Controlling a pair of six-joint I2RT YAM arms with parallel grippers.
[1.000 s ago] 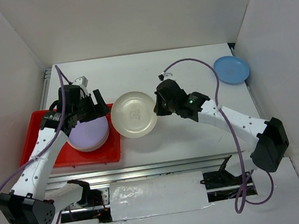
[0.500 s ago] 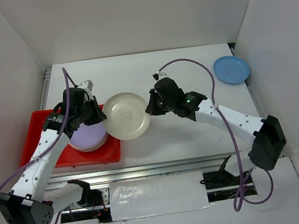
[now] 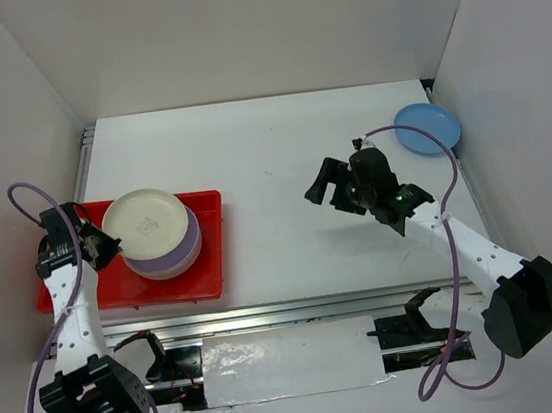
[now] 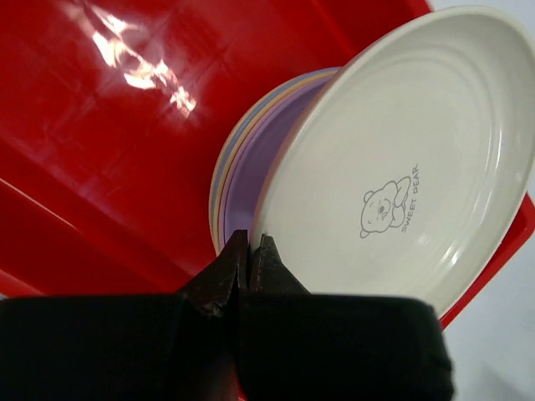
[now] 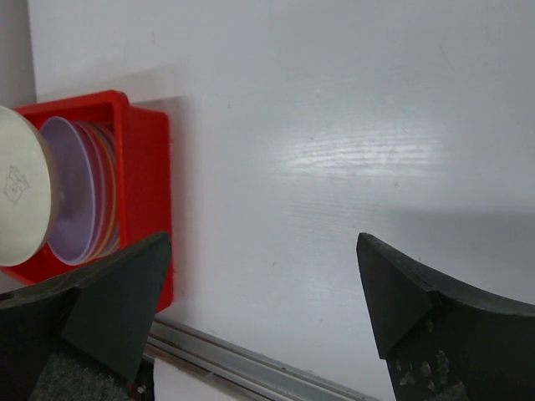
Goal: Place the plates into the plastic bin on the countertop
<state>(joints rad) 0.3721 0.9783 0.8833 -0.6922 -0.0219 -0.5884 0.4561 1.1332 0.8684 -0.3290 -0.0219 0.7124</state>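
My right gripper is to go outward next, to the right in the top view, and down onto the blue plate's near rim (image 3: 439,150), because that plate is outside the bin (image 3: 215,266).
A cream plate (image 3: 145,223) with a bear emblem (image 4: 389,205) is held tilted above a stack of plates (image 3: 187,254) inside the red plastic bin (image 3: 215,266) at the left of the countertop (image 3: 269,147). My left gripper (image 3: 108,245) is shut on the cream plate's rim at its left edge; in the left wrist view the gripper (image 4: 249,246) pinches that rim. My right gripper (image 3: 326,188) hangs open over the countertop's right middle, holding nothing. A blue plate (image 3: 428,128) lies at the far right edge.
In the right wrist view the gripper (image 5: 262,238) spans bare white countertop, with the red bin (image 5: 146,167), the cream plate (image 5: 21,200) and the silver front rail (image 5: 251,368) to its left and below. White walls close in on three sides.
The cream plate went from the right gripper to the left one, which carried it left over the stack in the bin. The right gripper opened and drew back to the right.
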